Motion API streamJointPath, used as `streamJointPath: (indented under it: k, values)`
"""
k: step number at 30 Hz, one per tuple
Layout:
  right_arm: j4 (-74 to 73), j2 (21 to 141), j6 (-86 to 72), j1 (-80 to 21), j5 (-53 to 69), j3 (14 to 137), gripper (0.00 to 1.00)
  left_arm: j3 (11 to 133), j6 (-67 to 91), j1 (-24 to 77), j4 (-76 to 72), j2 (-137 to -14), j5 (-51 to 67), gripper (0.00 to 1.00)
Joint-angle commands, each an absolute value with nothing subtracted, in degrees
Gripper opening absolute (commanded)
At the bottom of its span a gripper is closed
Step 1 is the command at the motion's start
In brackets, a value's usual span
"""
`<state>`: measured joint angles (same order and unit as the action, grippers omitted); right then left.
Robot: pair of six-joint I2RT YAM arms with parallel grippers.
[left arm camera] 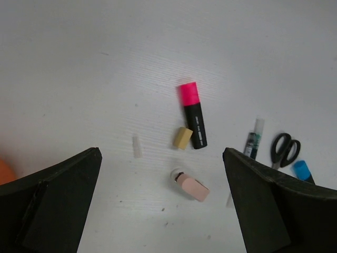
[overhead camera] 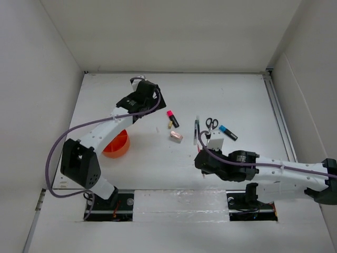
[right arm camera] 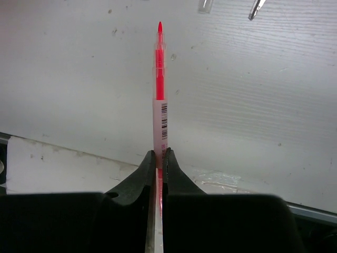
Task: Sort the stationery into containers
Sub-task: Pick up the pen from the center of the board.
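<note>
The small clear piece has bare tabletop around it, which leaves room for both fingers. I need to lower my left gripper to it next and close across its narrow sides.
My right gripper is shut on the thin pink pen, which sticks straight out beyond the fingertips; in the top view it hovers near the table's front middle. My left gripper is open and empty, high above the pinkish eraser and the pink-capped highlighter; in the top view it is at the back left. The dark pen, scissors and blue-capped marker lie right of centre. The orange cup stands at the left, partly hidden under my left arm.
A small tan piece lies beside the highlighter and a small clear piece to its left. White walls enclose the table on three sides. A metal rail runs along the right edge.
</note>
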<state>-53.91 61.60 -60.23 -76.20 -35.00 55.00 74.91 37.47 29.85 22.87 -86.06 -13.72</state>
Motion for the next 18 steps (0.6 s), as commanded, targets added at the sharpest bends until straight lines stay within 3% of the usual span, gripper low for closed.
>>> streamJointPath:
  k: [1,8,12,15,18]
  values:
    - [-55.4,59.1,-61.1,-76.4,-37.4,54.8,0.0,74.3,43.0,30.8,24.0,-88.1,-19.9,1.0]
    - [-55.9,54.5,-60.6,-76.4,-38.4,52.9,0.0,72.8,46.1,31.3,23.5,-96.0,-21.0,0.94]
    - [-55.2,54.0,-59.8,-76.4,-38.4,51.7,0.0,71.5,46.7,31.3,22.2,-100.1,-19.0,0.84]
    - [-54.7,54.0,-59.8,-76.4,-38.4,51.2,0.0,71.5,46.7,31.9,22.2,-102.0,-18.5,0.71]
    - [-54.1,54.0,-59.8,-76.4,-37.8,51.2,0.0,71.5,47.2,32.4,22.2,-103.6,-18.5,0.69]
